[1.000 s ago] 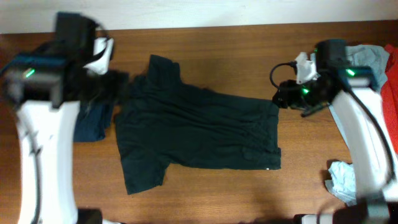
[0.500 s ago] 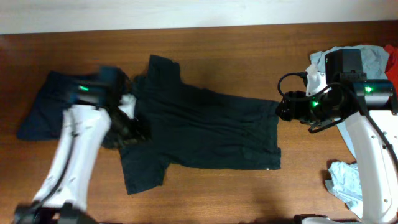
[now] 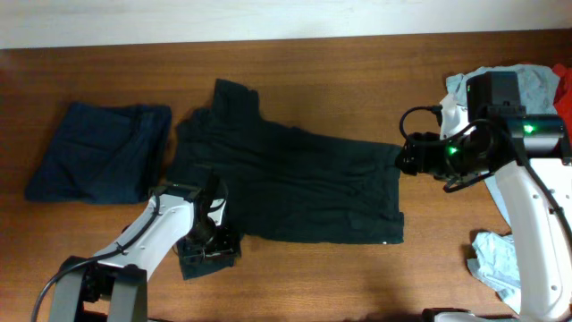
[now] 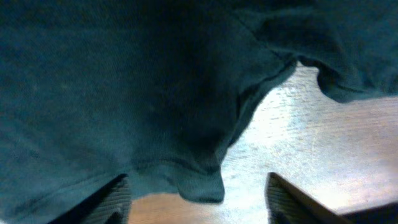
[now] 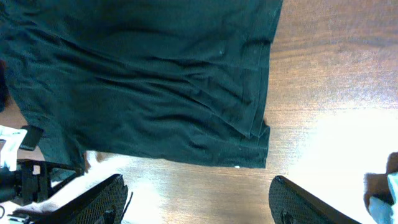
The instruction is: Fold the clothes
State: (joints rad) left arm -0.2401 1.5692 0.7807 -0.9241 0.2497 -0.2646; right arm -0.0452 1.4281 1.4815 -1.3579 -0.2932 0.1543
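Note:
The near corner of the dark green T-shirt's hem (image 3: 393, 235) (image 5: 257, 158) lies flat below my right gripper, edged by bare wood, so my right gripper needs to go down open onto that corner.
The dark green T-shirt (image 3: 286, 179) lies spread flat on the table, its hem to the right. My left gripper (image 3: 210, 243) is open over the shirt's near-left sleeve. In the left wrist view the sleeve edge (image 4: 199, 183) lies between the open fingers (image 4: 199, 208), not gripped. My right gripper (image 3: 404, 159) is open and empty at the hem's right edge. In the right wrist view the shirt (image 5: 155, 81) lies ahead of the open fingers (image 5: 199, 202), which are over bare wood. A folded dark-navy garment (image 3: 98, 161) lies at the far left.
A pile with a light-blue garment (image 3: 523, 85) and a red one (image 3: 563, 116) sits at the back right, behind the right arm. A crumpled light-blue cloth (image 3: 496, 259) lies at the front right. The wooden table (image 3: 322, 63) shows around the shirt.
My left arm has swung from the navy garment at the far left down to the shirt's near-left sleeve, uncovering the folded navy garment. The right arm shifted slightly, then held still.

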